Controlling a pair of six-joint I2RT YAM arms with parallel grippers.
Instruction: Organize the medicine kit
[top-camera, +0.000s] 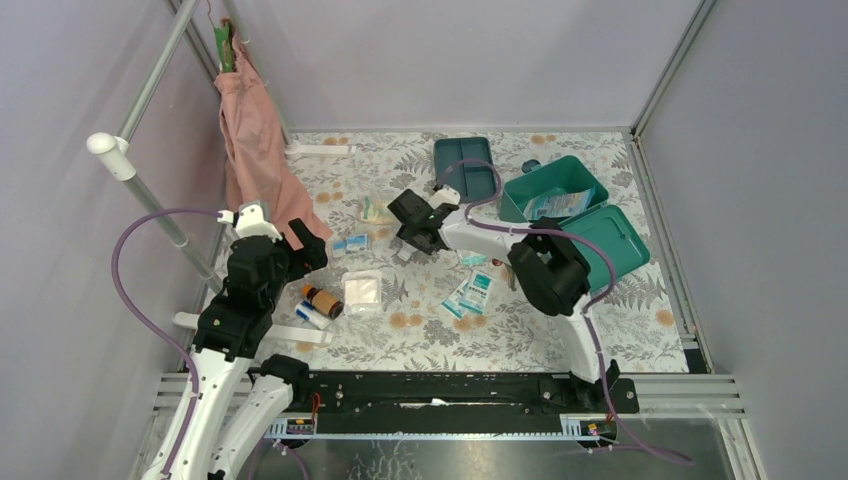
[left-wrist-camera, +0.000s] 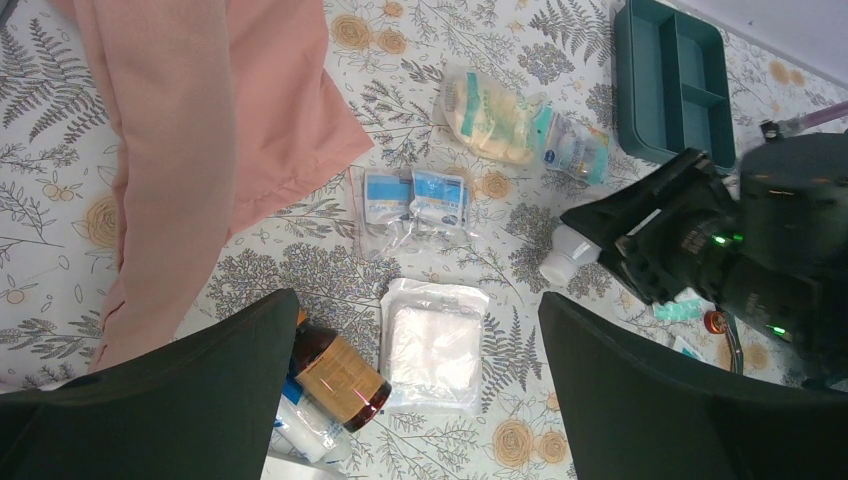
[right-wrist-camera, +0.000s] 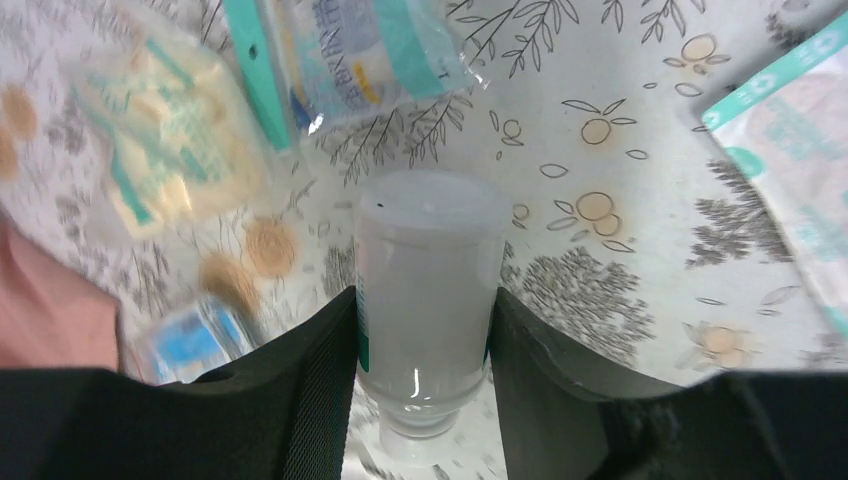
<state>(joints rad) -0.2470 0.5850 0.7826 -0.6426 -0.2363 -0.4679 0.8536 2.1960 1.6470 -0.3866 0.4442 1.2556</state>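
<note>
The white plastic bottle goes up over the medicine kit in my right gripper next. It then comes down into the open box there, since space shows beside the packets.
The medicine kit stands open at the back right, a teal box with packets inside and its lid folded out toward the front. My right gripper is shut on a white plastic bottle, with a pad against each side, low over the floral tablecloth. In the top view that bottle sits mid-table, left of the kit. My left gripper hangs open and holds nothing, above a clear gauze packet and a brown bottle.
A dark teal divided tray lies left of the kit. Blue sachets, a yellow packet, a bandage roll and teal-white packets are scattered about. A pink cloth hangs at the left rail.
</note>
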